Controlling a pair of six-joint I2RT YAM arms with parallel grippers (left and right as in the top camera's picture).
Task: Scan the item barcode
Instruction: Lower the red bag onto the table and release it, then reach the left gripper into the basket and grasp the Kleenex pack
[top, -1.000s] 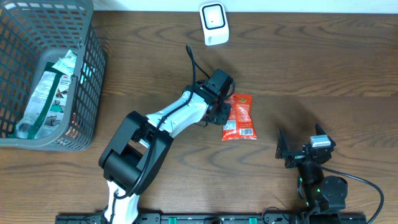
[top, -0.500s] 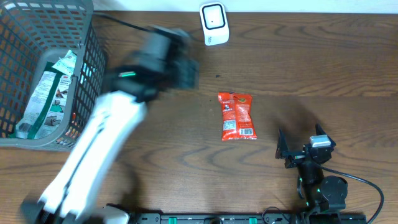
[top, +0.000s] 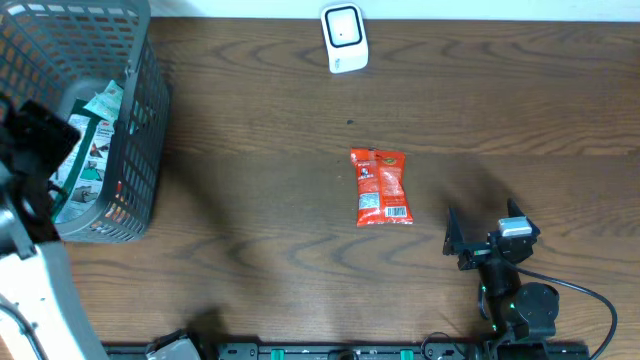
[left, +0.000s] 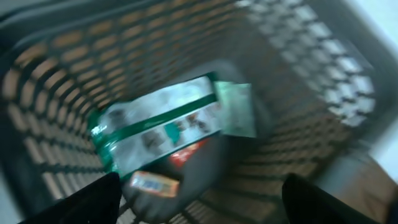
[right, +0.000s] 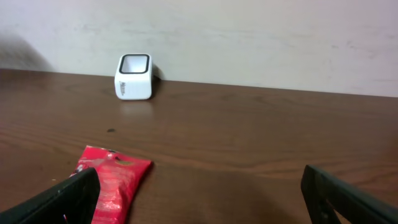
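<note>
The small orange packet (top: 118, 212) is uncovered on the bottom of the basket, so my left gripper will next go down into the grey basket (top: 140, 120) and close around that packet.
A red snack packet (top: 381, 187) lies flat on the wooden table, label side up, with no gripper touching it; the right wrist view shows its far end (right: 112, 180). The white scanner (top: 343, 38) stands at the table's back edge, also seen as scanner (right: 134, 76). My left gripper (top: 45, 140) hangs over the grey basket (top: 140, 120), open and holding nothing. Its blurred wrist view looks down at a green-and-white packet (left: 168, 127) in the basket. My right gripper (top: 484, 235) rests open near the front right, just right of the red packet.
The basket (left: 298, 56) fills the left end of the table and holds several packets, among them a small orange one (left: 152, 183). My left fingers (left: 87, 202) are still above its mesh walls.
My left gripper opened off the red packet's left edge and swung far left to above the basket. The red packet stayed where it lay. The right arm has not moved.
</note>
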